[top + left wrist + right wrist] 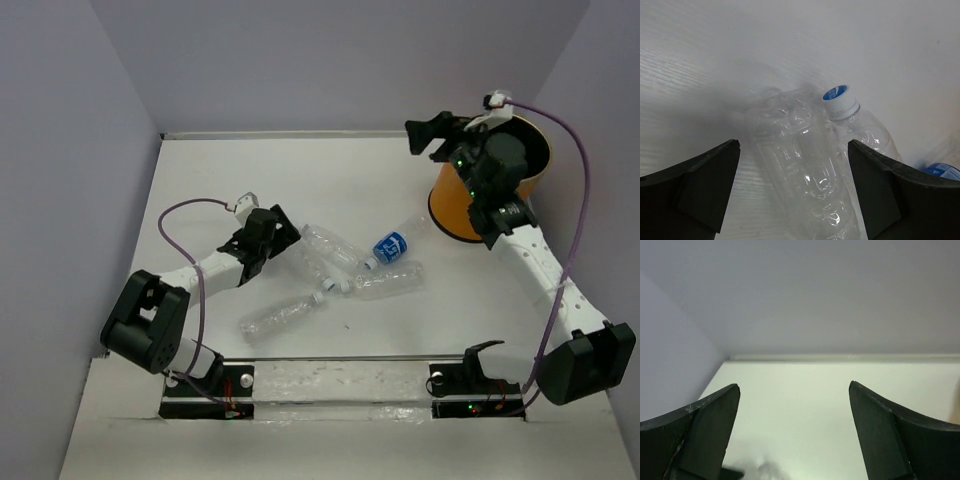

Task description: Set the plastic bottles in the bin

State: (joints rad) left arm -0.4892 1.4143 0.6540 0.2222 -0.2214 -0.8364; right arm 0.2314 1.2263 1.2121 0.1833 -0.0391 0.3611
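Note:
The open fingers of my left gripper are already on either side of the bottle, so they will next go down a little more over the clear bottle's capless end (297,251) (790,131) and close across it.
Several clear plastic bottles lie in a loose cluster mid-table: one crinkled bottle (328,245), one with a blue label (394,246), one flattened (388,283), and one nearer the arms (283,314). My left gripper (287,236) is open at the cluster's left end. In the left wrist view its jaws straddle a clear bottle (800,165) without touching it, and a white-capped bottle (841,101) lies just to the right. The orange bin (452,208) stands at the far right. My right gripper (428,138) hovers open and empty beside the bin's left rim, and in its own view the right gripper (794,385) faces the bare table.
Pale walls enclose the table on the left, back and right. The back wall edge (840,358) shows ahead of the right gripper. Purple cables loop over both arms. The arm bases sit on a black rail (340,385) at the near edge.

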